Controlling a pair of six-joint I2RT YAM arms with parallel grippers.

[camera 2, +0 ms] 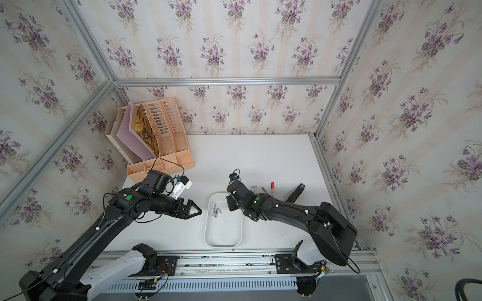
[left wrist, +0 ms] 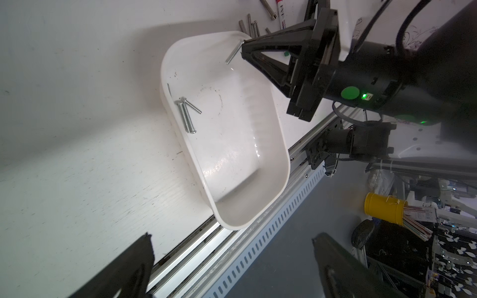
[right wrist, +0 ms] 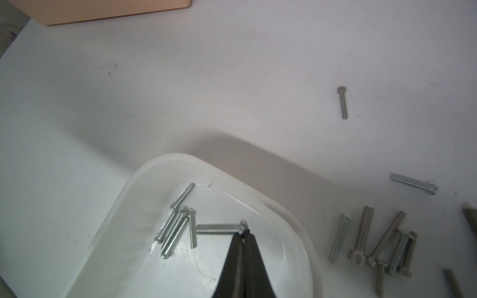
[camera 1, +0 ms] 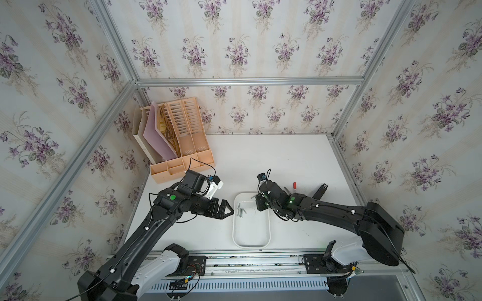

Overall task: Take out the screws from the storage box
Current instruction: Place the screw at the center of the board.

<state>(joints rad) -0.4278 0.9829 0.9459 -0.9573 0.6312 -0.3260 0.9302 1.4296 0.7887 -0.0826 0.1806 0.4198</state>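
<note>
My right gripper holds its screw, and the bare tabletop beside the bunched screws is clear. It will next carry the screw across the box's rim and go down to release it there.
The storage box [camera 1: 251,245] [camera 2: 221,245] is a shallow white tray near the table's front edge. Several silvery screws [camera 1: 240,209] [left wrist: 185,116] [right wrist: 175,232] lie together at its far left inside. My right gripper [left wrist: 243,49] [right wrist: 243,232] is over the box's far end, shut on the head end of one screw [left wrist: 233,54] [right wrist: 216,229], whose shaft sticks out sideways. Several more screws [right wrist: 382,240] [left wrist: 251,24] lie on the table just beyond the box. My left gripper [camera 1: 230,208] [left wrist: 232,236] hovers left of the box, open and empty.
A red-capped marker pen [camera 1: 294,186] [camera 2: 272,185] and a black bar-shaped object [camera 1: 320,191] lie beyond the box on the right. A peach slatted file organiser [camera 1: 182,156] [camera 2: 161,156] stands at the back left. A metal rail [camera 1: 260,260] runs along the front edge.
</note>
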